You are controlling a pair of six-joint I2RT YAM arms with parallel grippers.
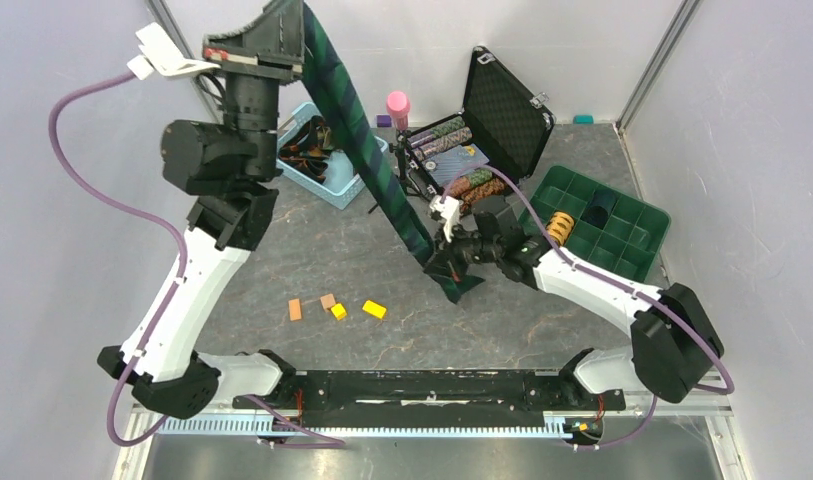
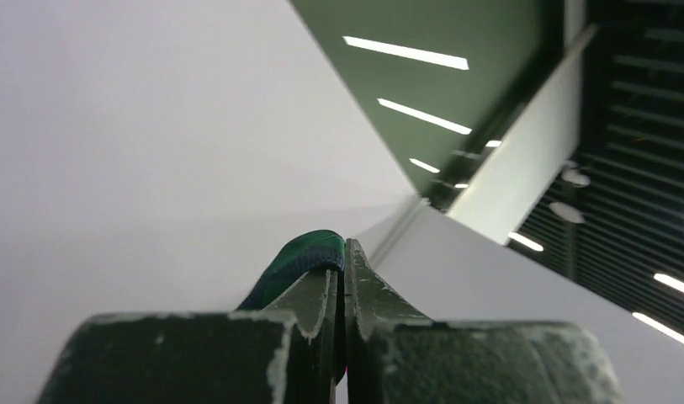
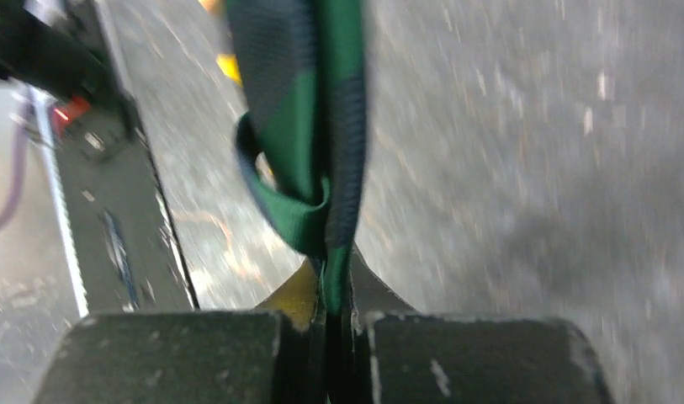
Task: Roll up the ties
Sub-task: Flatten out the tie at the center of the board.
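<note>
The tie still hangs slanted, so next I should lower my left gripper to the tabletop [image 1: 294, 223] beside the blue basket's near edge and release the tie's upper end.
A dark green-and-navy plaid tie [image 1: 367, 150] hangs stretched in a slant from upper left down to the table's middle. My left gripper [image 1: 292, 35] is raised high at the back left and is shut on the tie's upper end [image 2: 298, 257], which pokes out beside the closed fingertips. My right gripper [image 1: 444, 258] is low over the table and is shut on the tie's lower part [image 3: 309, 143], with fabric pinched between the jaws. The tie's tip [image 1: 462, 287] hangs above the table just past it. More ties [image 1: 312, 140] lie in the blue basket.
A blue basket [image 1: 354, 178] sits at the back left. An open black case [image 1: 507, 105] holds rows of poker chips [image 1: 444, 135]. A green divided tray [image 1: 632, 215] with a yellow roll [image 1: 560, 228] stands at the right. Small orange and yellow blocks [image 1: 334, 306] lie on the table. A pink bottle [image 1: 397, 105] stands at the back.
</note>
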